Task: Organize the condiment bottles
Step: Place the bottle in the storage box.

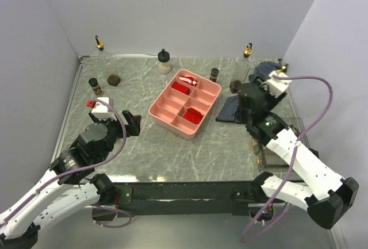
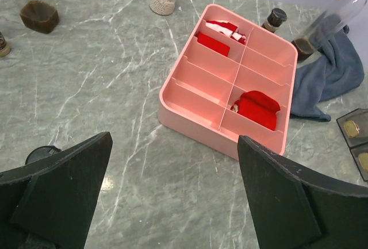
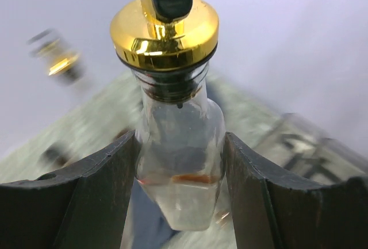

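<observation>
Next, my right gripper swings back and down and releases the tall clear bottle in the clear box's far end (image 1: 295, 125) (image 3: 298, 140). Open sections of the box lie there, below it toward my base.
My right gripper (image 3: 180, 140) is shut on a tall clear bottle (image 3: 179, 168) with a gold pourer spout (image 3: 165, 27), held above the table at the right back; its spout shows in the top view (image 1: 280, 72). My left gripper (image 2: 173, 140) is open and empty over bare marble, near the pink tray (image 2: 195, 125). Two more gold-spout bottles stand at the back left (image 1: 100, 45) and back right (image 1: 248, 50). A black-capped cream bottle (image 1: 164, 61) and small brown bottles (image 1: 214, 75) (image 1: 95, 85) stand around the tray.
The pink divided tray (image 1: 172, 123) sits mid-table with red packets (image 1: 193, 115) in some compartments. A blue-grey cloth (image 1: 229, 110) lies right of it. A clear box (image 1: 294, 127) stands at the right edge. Walls close the back and sides.
</observation>
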### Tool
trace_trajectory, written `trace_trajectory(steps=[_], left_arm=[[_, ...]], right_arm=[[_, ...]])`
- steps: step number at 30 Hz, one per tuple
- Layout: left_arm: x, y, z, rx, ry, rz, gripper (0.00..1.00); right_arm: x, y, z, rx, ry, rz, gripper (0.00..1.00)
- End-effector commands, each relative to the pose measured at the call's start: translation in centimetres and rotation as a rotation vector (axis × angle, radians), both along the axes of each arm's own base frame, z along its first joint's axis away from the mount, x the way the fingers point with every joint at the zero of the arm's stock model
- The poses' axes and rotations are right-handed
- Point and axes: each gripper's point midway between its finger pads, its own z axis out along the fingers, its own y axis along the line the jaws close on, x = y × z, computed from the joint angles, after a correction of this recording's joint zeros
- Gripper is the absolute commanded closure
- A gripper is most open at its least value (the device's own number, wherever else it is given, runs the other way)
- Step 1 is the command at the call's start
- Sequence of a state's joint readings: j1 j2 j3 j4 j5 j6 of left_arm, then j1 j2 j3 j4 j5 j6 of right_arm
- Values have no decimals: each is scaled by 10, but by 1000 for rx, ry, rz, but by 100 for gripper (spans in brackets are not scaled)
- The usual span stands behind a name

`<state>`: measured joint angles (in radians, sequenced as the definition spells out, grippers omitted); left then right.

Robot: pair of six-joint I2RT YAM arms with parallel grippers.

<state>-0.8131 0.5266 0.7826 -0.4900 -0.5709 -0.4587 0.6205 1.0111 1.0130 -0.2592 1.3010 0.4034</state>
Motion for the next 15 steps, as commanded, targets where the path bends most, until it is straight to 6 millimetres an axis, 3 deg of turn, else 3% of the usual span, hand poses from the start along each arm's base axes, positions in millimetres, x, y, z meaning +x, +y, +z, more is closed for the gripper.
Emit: trace_trajectory(steps=[1, 4, 8, 15], left_arm=[[-3, -3, 8, -1, -23, -32, 3], [-5, -2, 11, -11, -34, -40, 3], [-8, -1, 16, -29, -57, -50, 3], [-9, 2, 20, -44, -77, -45, 3]], right_arm=[[-25, -70, 33, 78, -177, -339, 100], [-31, -107, 24, 67, -182, -482, 100], [-28, -137, 13, 85, -199, -564, 100], [-28, -173, -4, 45, -145, -682, 100]])
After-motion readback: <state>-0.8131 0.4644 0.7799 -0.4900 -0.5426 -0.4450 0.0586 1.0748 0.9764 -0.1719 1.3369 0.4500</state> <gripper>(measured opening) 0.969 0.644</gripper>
